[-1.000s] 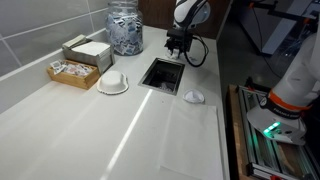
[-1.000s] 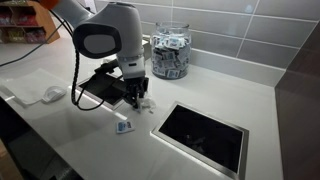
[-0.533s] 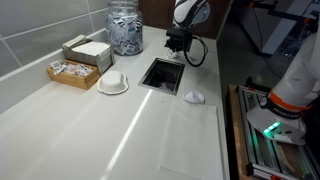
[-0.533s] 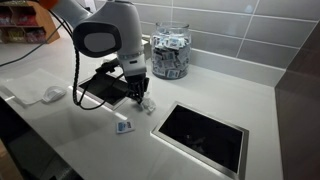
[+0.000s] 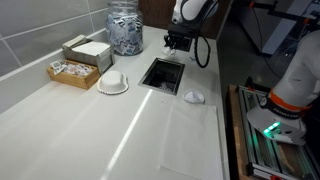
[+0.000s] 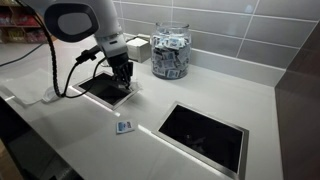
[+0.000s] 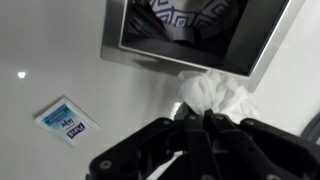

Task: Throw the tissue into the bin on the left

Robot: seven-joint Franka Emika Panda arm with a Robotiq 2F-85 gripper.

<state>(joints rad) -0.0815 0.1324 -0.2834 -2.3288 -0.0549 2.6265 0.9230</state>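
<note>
My gripper will next move the tissue away from the glass jar and over the dark bin opening (image 7: 195, 28), and then it will let the tissue go.
My gripper (image 7: 195, 120) is shut on a crumpled white tissue (image 7: 215, 93), which sticks out from between the fingertips. In the wrist view the dark rectangular bin opening (image 7: 200, 30) lies just beyond the tissue. In an exterior view the gripper (image 6: 123, 80) hangs over the near edge of the left bin opening (image 6: 103, 90) set in the white counter. In an exterior view the gripper (image 5: 177, 42) is above the far end of the opening (image 5: 163, 73).
A second bin opening (image 6: 200, 135) lies to the right. A small blue-and-white packet (image 6: 124, 126) lies on the counter between them and shows in the wrist view (image 7: 67, 120). A glass jar (image 6: 170, 50), boxes (image 5: 85, 50), a white bowl (image 5: 113, 83) and a white object (image 5: 195, 97) stand around.
My gripper has lifted the tissue off the counter beside the packet and carried it left, from between the two openings to over the left bin's edge.
</note>
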